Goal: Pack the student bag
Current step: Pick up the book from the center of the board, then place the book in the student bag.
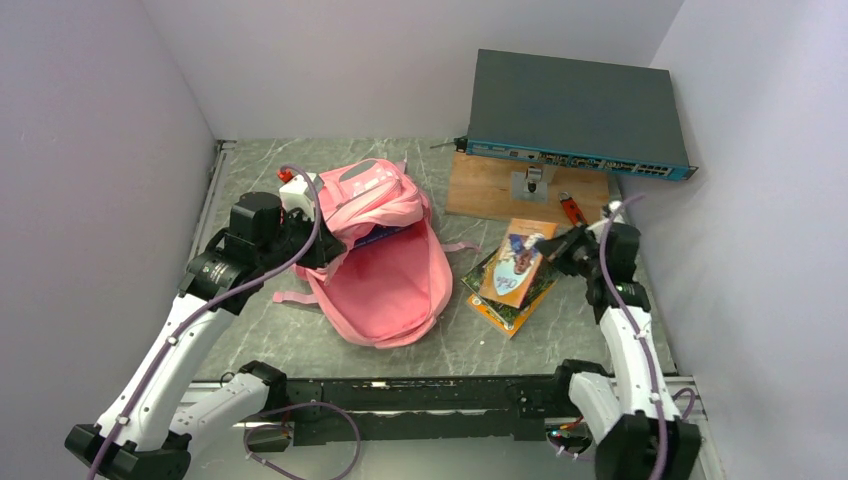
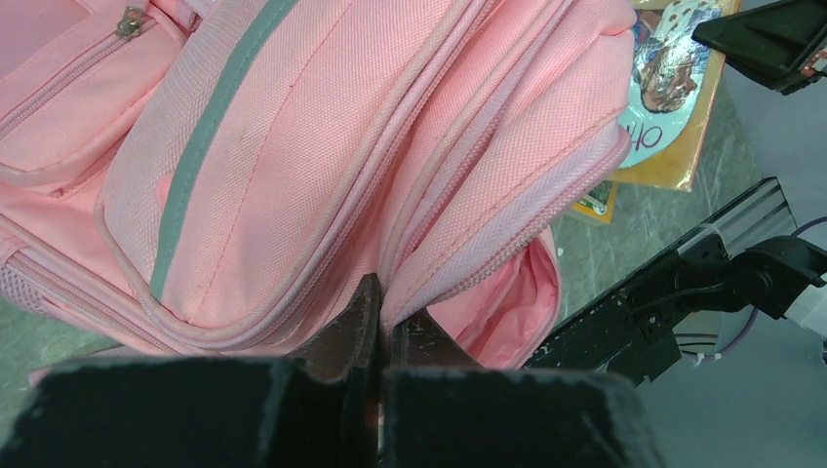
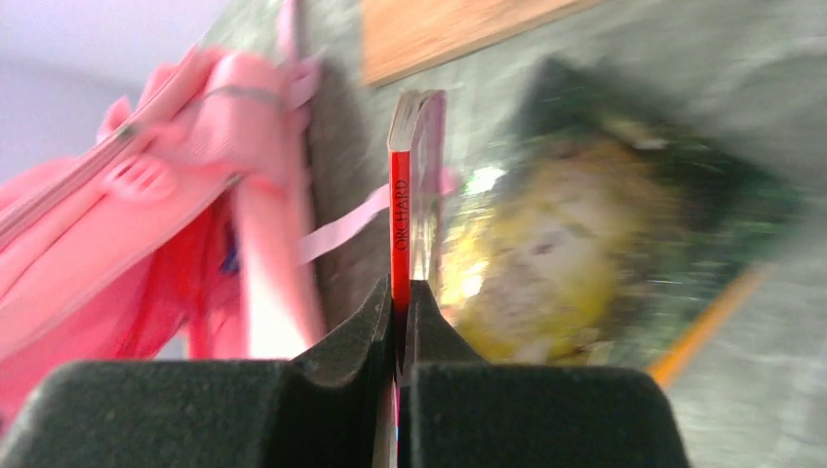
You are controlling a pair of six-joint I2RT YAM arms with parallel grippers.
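I need to move my right gripper to the left in the top view next and turn it down into the opening of the bag, because the lifted flap leaves room there.
The pink student bag [image 1: 385, 265] lies open at the table's middle, its front flap lifted. My left gripper [image 1: 318, 248] is shut on the flap's zipper edge [image 2: 458, 263] and holds it up; the pink lining [image 2: 507, 312] shows below. My right gripper [image 1: 549, 248] is shut on a thin book with an orange cover [image 1: 515, 262], held tilted above a stack of books [image 1: 508, 300] to the bag's right. In the right wrist view the book's red spine [image 3: 399, 229] stands edge-on between my fingers, with the bag [image 3: 146, 234] at the left.
A wooden board [image 1: 500, 190] and a dark grey network switch [image 1: 575, 115] stand at the back right. A red-handled tool [image 1: 570, 208] lies by the board. A dark item [image 1: 385, 235] shows inside the bag's mouth. Walls close in on left and right.
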